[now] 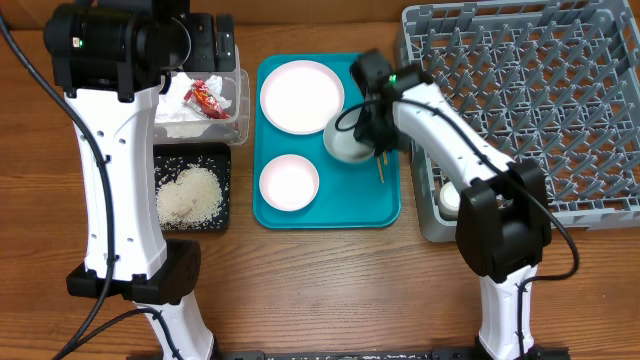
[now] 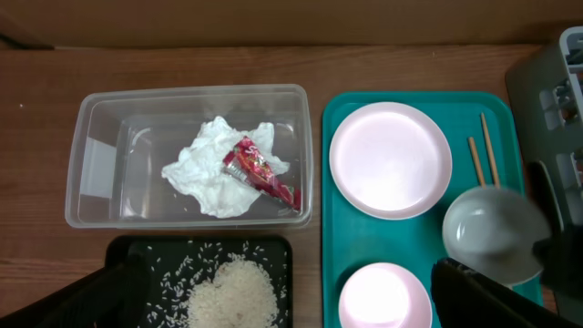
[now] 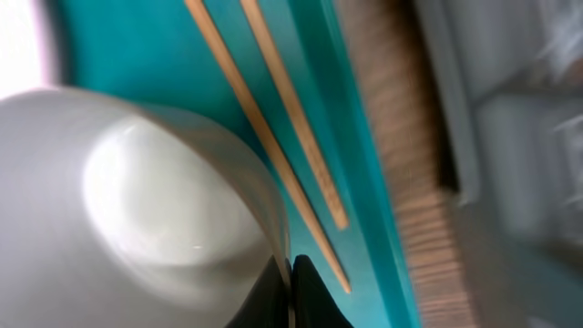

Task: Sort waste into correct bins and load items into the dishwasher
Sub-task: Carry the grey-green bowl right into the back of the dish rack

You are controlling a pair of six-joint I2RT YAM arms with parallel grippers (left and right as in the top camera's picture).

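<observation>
Next, the right gripper lifts and tilts outward to release the bowl (image 1: pixel 345 145) in the rack's empty far corner (image 1: pixel 442 42), which lies to the gripper's right in the overhead view.
My right gripper (image 1: pixel 372 125) (image 3: pixel 290 282) is shut on the rim of the pale bowl (image 1: pixel 345 145) (image 3: pixel 137 210), over the right part of the teal tray, beside two wooden chopsticks (image 1: pixel 381 170) (image 3: pixel 273 128). A large white plate (image 1: pixel 301 95) (image 2: pixel 390 159) and a smaller plate (image 1: pixel 288 182) (image 2: pixel 384 296) lie on that tray. The clear tub (image 1: pixel 238 110) (image 2: pixel 100 164) holds the white napkin (image 2: pixel 214 173) and the red wrapper (image 1: pixel 207 97) (image 2: pixel 260 170). The black tray (image 1: pixel 222 160) (image 2: pixel 137 251) holds rice (image 1: pixel 188 195) (image 2: pixel 232 292). My left gripper (image 2: pixel 287 296) is open and empty above the bins.
The grey dish rack (image 1: pixel 530 110) stands at the right, a narrow gap away from the teal tray (image 1: pixel 330 212) (image 2: pixel 332 237). A small white cup (image 1: pixel 450 200) sits in the rack's front left compartment. The left arm's white link runs down the table's left side.
</observation>
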